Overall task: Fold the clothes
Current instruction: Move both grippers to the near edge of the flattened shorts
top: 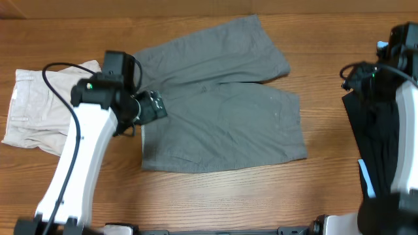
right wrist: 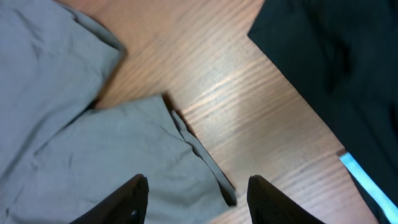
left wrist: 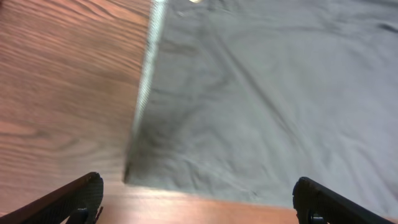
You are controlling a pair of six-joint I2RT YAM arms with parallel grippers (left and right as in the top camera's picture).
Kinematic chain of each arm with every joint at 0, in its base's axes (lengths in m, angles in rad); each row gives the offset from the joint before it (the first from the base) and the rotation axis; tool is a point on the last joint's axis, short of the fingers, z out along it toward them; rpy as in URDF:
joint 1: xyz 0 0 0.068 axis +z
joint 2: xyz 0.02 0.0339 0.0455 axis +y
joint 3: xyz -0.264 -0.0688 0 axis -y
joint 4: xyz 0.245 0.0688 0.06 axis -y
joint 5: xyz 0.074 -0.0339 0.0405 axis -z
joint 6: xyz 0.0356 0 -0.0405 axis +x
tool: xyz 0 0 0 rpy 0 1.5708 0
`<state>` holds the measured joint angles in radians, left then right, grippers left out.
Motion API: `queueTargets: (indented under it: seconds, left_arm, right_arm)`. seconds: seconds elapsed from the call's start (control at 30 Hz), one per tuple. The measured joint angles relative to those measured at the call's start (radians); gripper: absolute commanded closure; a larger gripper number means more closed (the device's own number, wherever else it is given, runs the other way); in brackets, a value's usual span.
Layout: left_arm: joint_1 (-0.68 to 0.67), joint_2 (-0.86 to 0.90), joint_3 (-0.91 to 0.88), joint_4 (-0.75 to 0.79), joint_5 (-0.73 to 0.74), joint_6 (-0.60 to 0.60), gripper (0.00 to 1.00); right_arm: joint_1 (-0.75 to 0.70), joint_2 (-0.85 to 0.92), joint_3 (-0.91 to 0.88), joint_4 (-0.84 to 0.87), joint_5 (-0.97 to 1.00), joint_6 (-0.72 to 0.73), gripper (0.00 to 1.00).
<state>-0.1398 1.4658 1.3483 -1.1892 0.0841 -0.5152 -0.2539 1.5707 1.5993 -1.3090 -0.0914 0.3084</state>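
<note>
Next, my left gripper draws back and lowers onto the shorts' near waistband corner (top: 146,166) (left wrist: 133,175), since that corner lies below the open fingers and nearer my base.
The grey shorts (top: 222,124) lie spread flat on the wooden table, waistband to the left and both legs to the right. My left gripper (top: 153,108) hovers at the waistband edge. In the left wrist view it (left wrist: 198,182) is open and empty above the shorts' (left wrist: 267,93) near waistband corner. My right gripper (top: 351,77) is off the shorts' right side. In the right wrist view it (right wrist: 198,180) is open and empty just above a leg hem corner of the shorts (right wrist: 74,143).
Cream-white folded shorts (top: 36,108) lie at the far left, beside my left arm. A black garment (top: 379,143) with a light-blue piece (top: 366,176) lies at the right edge under my right arm. Both also show in the right wrist view (right wrist: 329,56), (right wrist: 367,174).
</note>
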Motion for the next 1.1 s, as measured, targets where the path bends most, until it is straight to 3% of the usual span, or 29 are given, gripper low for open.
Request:
queueTargets:
  seconds: [0.13,0.33,0.47,0.57,0.73,0.93,1.1]
  left_arm:
    - [-0.063,-0.107,-0.097,-0.006,0.020,-0.092,0.00]
    - [-0.084,-0.185,-0.316,-0.008,0.072,-0.280,0.00]
    - [-0.084,-0.202,-0.452,0.049,0.085,-0.351,0.00]
    - [-0.083,-0.206,-0.535,0.148,0.089,-0.405,0.01]
    - [-0.084,-0.206,-0.612,0.216,0.067,-0.475,0.06]
    - [-0.083,-0.206,-0.623,0.240,-0.017,-0.573,0.14]
    - [-0.083,-0.206,-0.675,0.367,-0.048,-0.626,0.18]
  right_arm:
    - [0.000,-0.196,-0.259,0.058,-0.034,0.060,0.42]
    - [0.000,-0.445,-0.646,0.129,-0.103,0.269,0.43]
    - [0.000,-0.487,-0.819,0.210,-0.122,0.391,0.33]
    - [0.000,-0.480,-0.928,0.338,-0.157,0.446,0.32]
    - [0.000,-0.451,-1.025,0.459,-0.228,0.484,0.32]
    - [0.000,-0.402,-1.033,0.512,-0.262,0.500,0.31]
    - [0.000,-0.368,-1.033,0.514,-0.269,0.523,0.32]
